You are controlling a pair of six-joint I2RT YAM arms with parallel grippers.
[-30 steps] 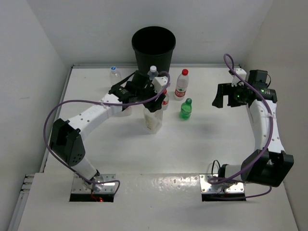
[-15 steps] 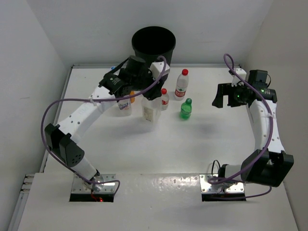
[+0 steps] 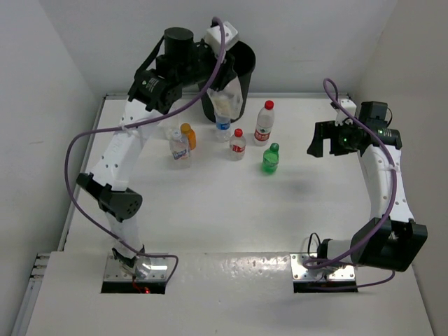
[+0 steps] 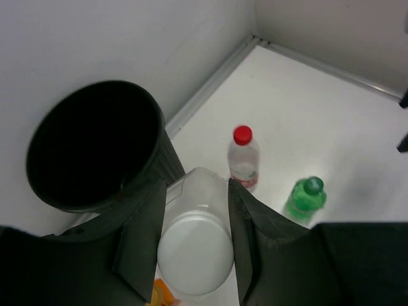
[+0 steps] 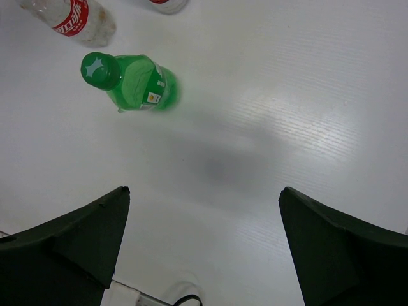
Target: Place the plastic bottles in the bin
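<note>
My left gripper will next move away from my base and turn toward the bin (image 3: pixel 242 64), and then it will lower over the opening of the bin.
My left gripper (image 3: pixel 221 85) is raised high and shut on the squarish clear bottle (image 3: pixel 224 98) with a white cap (image 4: pixel 194 252); it hangs in front of the black bin (image 3: pixel 242 64), just short of its rim (image 4: pixel 162 137). On the table stand a clear bottle (image 3: pixel 222 121), two red-capped bottles (image 3: pixel 264 122) (image 3: pixel 238 143), a green one (image 3: pixel 271 158), an orange one (image 3: pixel 187 135) and a white-capped one (image 3: pixel 179 148). My right gripper (image 3: pixel 317 145) is open and empty, right of the green bottle (image 5: pixel 131 80).
White walls close the table at the back and both sides. The left arm's links and purple cable (image 3: pixel 105 140) arch over the left part of the table. The bin stands against the back wall.
My left gripper has lifted the squarish bottle off the table and carried it up and back to the bin's rim. The right arm has not moved.
</note>
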